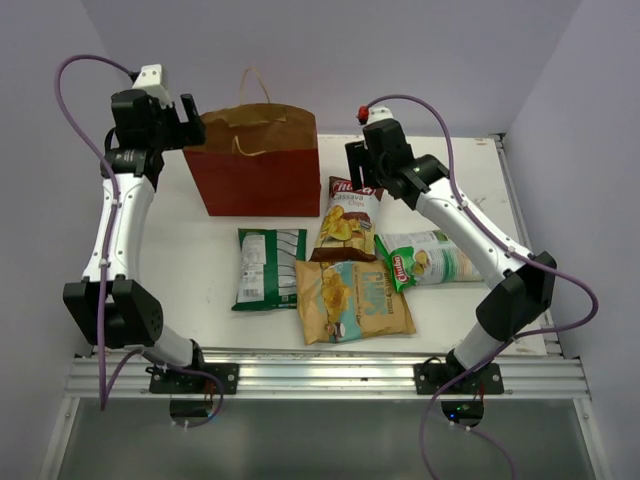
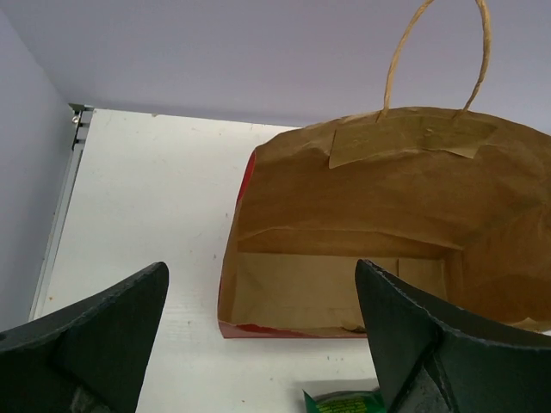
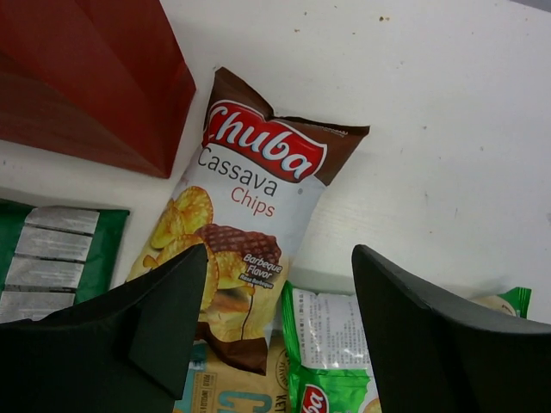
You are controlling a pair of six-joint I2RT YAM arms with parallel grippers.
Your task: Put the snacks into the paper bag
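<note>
The left gripper will next go down to the bag's outer side rim, which is below and between its open fingers, and then close on that upright paper edge.
The reddish-brown paper bag stands at the back left, mouth open and empty inside in the left wrist view. My left gripper is open and empty above the bag's left edge. Four packets lie in front of the bag: dark brown-red cassava, green-white, tan-yellow with teal lettering, pale white-green with red logo. My right gripper is open and empty above the top of the cassava packet, not touching it.
One of the bag's tan cord handles sticks up at its far side; the other is at its near side. The cassava packet's lower end overlaps the tan-yellow packet. The table's metal rails run along its right side and front edge.
</note>
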